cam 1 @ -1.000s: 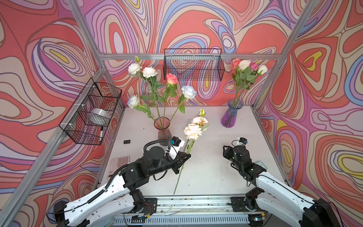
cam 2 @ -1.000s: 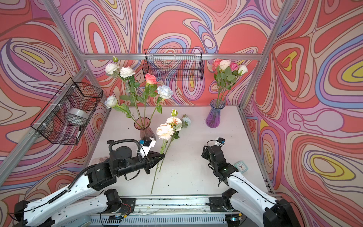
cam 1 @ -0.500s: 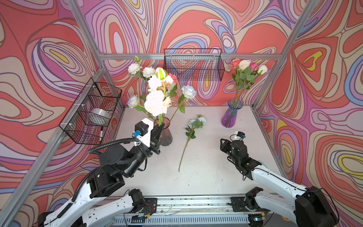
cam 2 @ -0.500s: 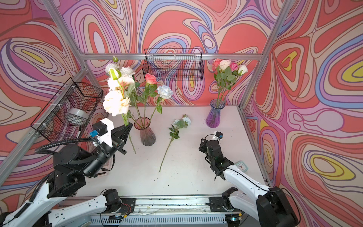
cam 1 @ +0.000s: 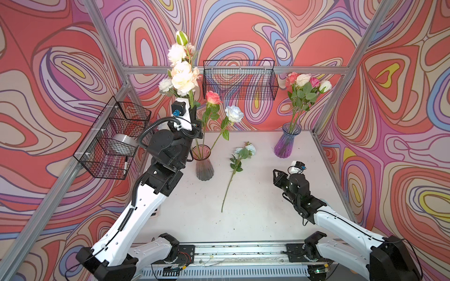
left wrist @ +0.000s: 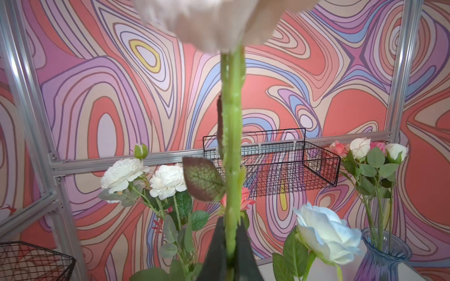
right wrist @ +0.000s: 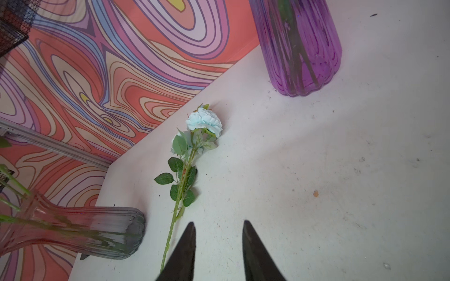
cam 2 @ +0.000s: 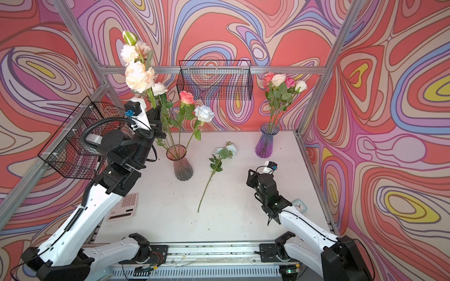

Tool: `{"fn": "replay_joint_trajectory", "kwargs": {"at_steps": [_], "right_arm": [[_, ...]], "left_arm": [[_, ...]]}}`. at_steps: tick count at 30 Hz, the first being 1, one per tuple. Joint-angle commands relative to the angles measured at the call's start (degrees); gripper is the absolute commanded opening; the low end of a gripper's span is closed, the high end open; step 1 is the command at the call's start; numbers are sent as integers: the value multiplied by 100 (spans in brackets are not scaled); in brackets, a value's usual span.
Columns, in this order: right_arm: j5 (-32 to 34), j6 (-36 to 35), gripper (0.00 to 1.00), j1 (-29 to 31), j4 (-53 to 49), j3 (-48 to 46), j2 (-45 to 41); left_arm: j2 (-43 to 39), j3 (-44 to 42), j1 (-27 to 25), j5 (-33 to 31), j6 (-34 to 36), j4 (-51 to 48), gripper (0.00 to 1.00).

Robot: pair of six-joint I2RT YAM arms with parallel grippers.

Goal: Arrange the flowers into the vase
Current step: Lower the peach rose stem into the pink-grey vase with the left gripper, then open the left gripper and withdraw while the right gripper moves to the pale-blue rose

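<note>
The spray (cam 2: 137,75) is upright but still high beside the pink-grey vase, so the left gripper will move it over the pink-grey vase's opening (cam 2: 176,151), then go down and release the spray's stem.
My left gripper (cam 1: 194,114) (left wrist: 230,220) is shut on the green stem of a tall cream peony spray (cam 1: 182,75) (cam 2: 137,75). It holds the spray upright, up to the left of the pink-grey glass vase (cam 1: 204,163) (cam 2: 182,165). My arm hides the stem's lower end. The vase holds white roses, a coral rose (cam 1: 213,97) and a pale white rose (cam 1: 233,113). A pale blue flower (cam 1: 241,155) (cam 2: 222,152) (right wrist: 204,121) lies on the table between the vases. My right gripper (cam 1: 276,175) (right wrist: 219,222) is open and empty, low over the table beside that flower's stem.
A purple vase (cam 1: 286,143) (right wrist: 299,48) with several roses stands at the back right. Wire baskets hang on the back wall (cam 1: 239,80) and the left wall (cam 1: 114,138). A calculator (cam 2: 125,206) lies front left, and a small clock (cam 2: 299,206) sits by the right edge.
My left arm has lifted the cream spray from low over the table and swung it upright, high beside the pink-grey vase. My right gripper has edged back and left towards the lying flower.
</note>
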Motion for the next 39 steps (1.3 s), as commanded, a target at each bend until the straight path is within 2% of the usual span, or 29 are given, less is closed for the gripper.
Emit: {"fn": "replay_joint_trajectory", "kwargs": {"at_steps": [1,5,11,21,39], "right_arm": [[-164,-168,33,11,-306,-48,-251],[-123,-162,32,11,-473,-174,-548],[33,-190,32,10,-654,-265,-838],[-144,-127,32,10,-315,-268,-500],[-101,-126,33,13,-221,-380,-441]], "left_arm": [[276,288,172,458,-480,559,0],[497,168,197,284,-606,578,0],[348,-597,197,-41,-817,519,0],[232,-1801,198,-445,-922,878,0],[955,-2021,453,-299,-1570,851,0]]}}
